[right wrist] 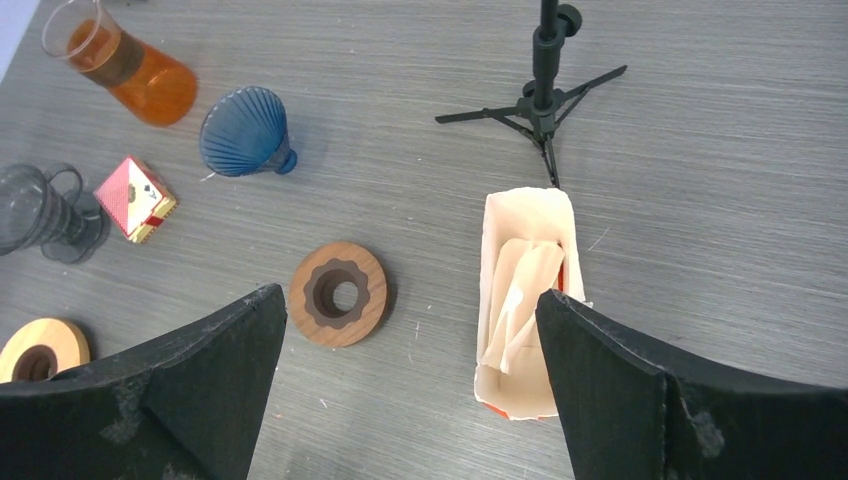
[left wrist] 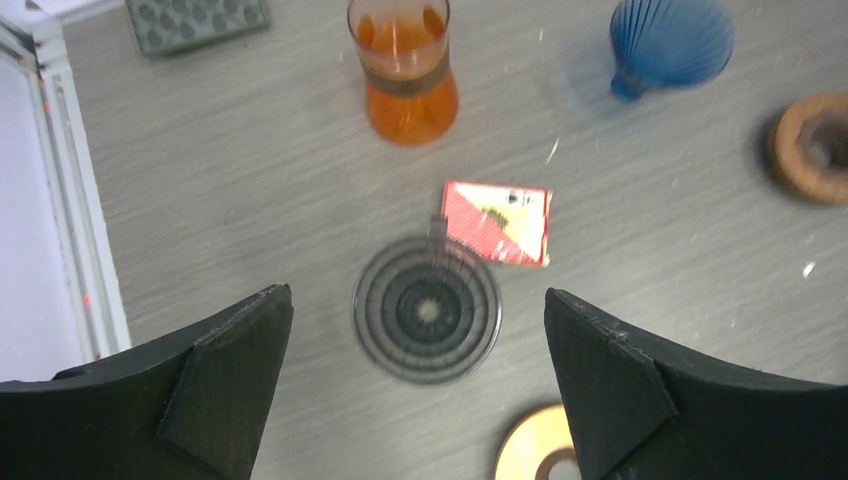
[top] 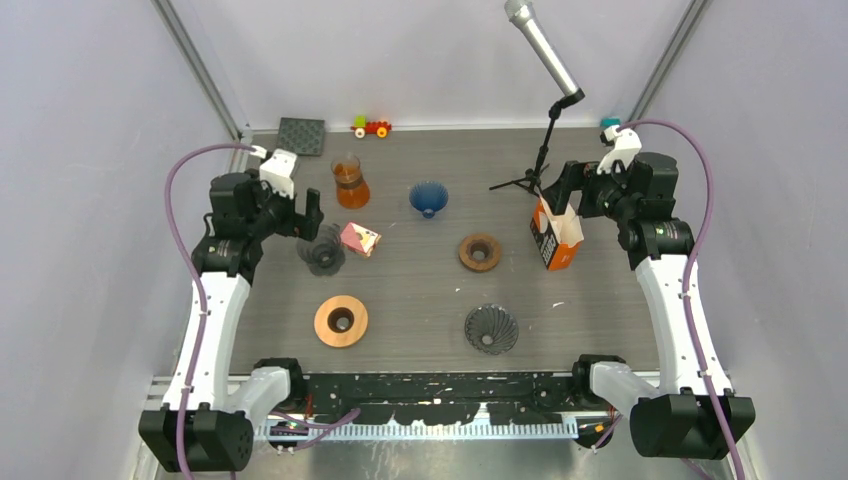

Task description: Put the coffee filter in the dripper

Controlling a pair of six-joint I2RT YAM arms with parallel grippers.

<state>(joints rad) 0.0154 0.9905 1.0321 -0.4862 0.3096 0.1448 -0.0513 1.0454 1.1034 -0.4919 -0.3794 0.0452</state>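
Note:
The red box crowds the opposite side of the dripper. My left gripper will next turn and lower to the smoky dripper's rim on the side away from that box.
Pale paper coffee filters stand in an open orange box at the right of the table. My right gripper hovers open above the table, its right finger over the box's edge. A smoky clear dripper stands at the left, directly below my left gripper, which is open and empty. A blue dripper lies further back in the middle. A third, dark dripper sits near the front.
An orange glass carafe and a small red box are close to the smoky dripper. A dark wooden ring and a light one lie flat. A microphone tripod stands just behind the filter box.

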